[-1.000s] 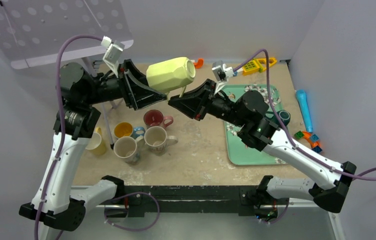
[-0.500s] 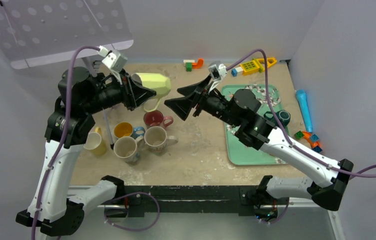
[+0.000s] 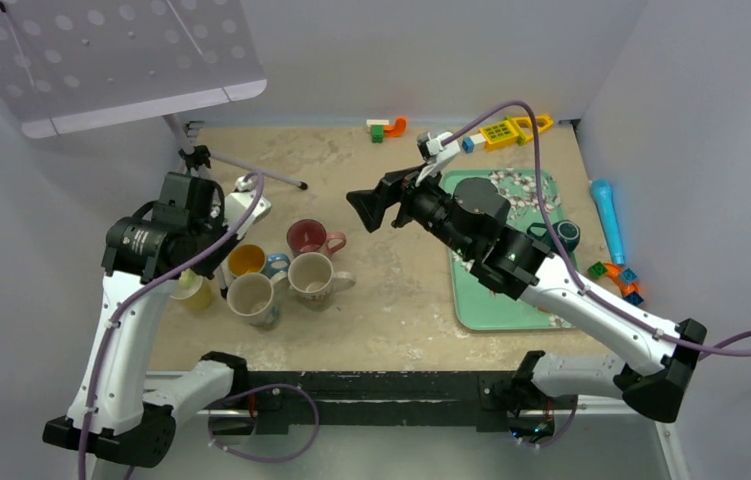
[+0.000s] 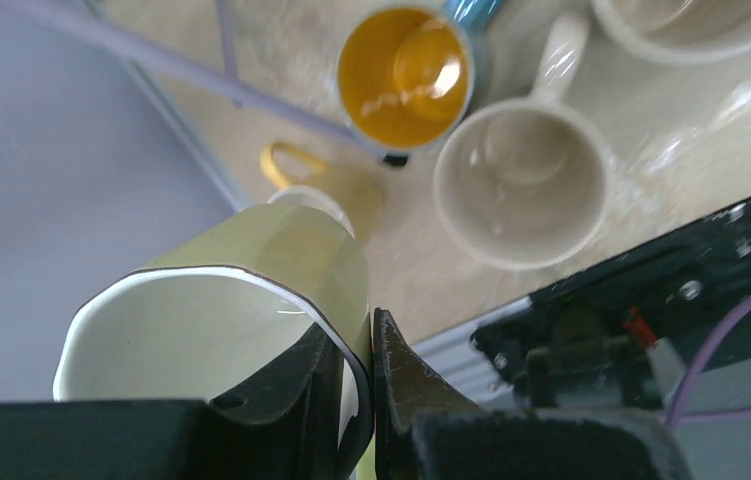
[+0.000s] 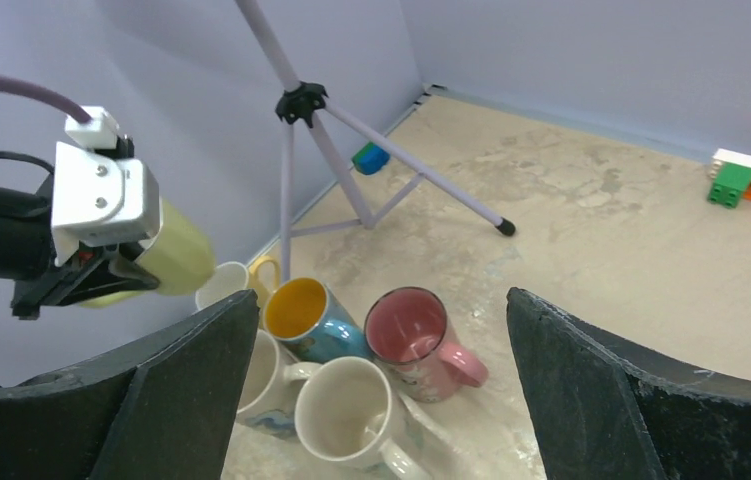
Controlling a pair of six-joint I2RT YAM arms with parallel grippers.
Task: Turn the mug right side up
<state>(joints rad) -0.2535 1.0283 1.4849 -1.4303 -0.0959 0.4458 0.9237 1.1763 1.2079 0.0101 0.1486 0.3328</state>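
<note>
I need to move my left gripper back and down, clear of the mugs, and let go at the bare near corner of the table. That corner is below my left gripper and back toward my base.
The pale yellow-green mug hangs tilted from my left gripper, its white inside facing the wrist. That gripper is shut on the mug's rim, one finger inside and one outside. In the right wrist view the mug is held low at the far left, just above a white mug with a yellow handle. My right gripper stands wide open over the middle of the table, holding nothing and well apart from the mug. From above, the left arm hides most of the held mug.
Upright mugs cluster at the left: a blue one with an orange inside, a pink one, two cream ones. A tripod stand rises behind them. A green tray lies right, toys along the back wall.
The right gripper opened and drew back from the mug. The left gripper closed on the rim and swung the mug from high at the middle down to the left beside the mug cluster.
</note>
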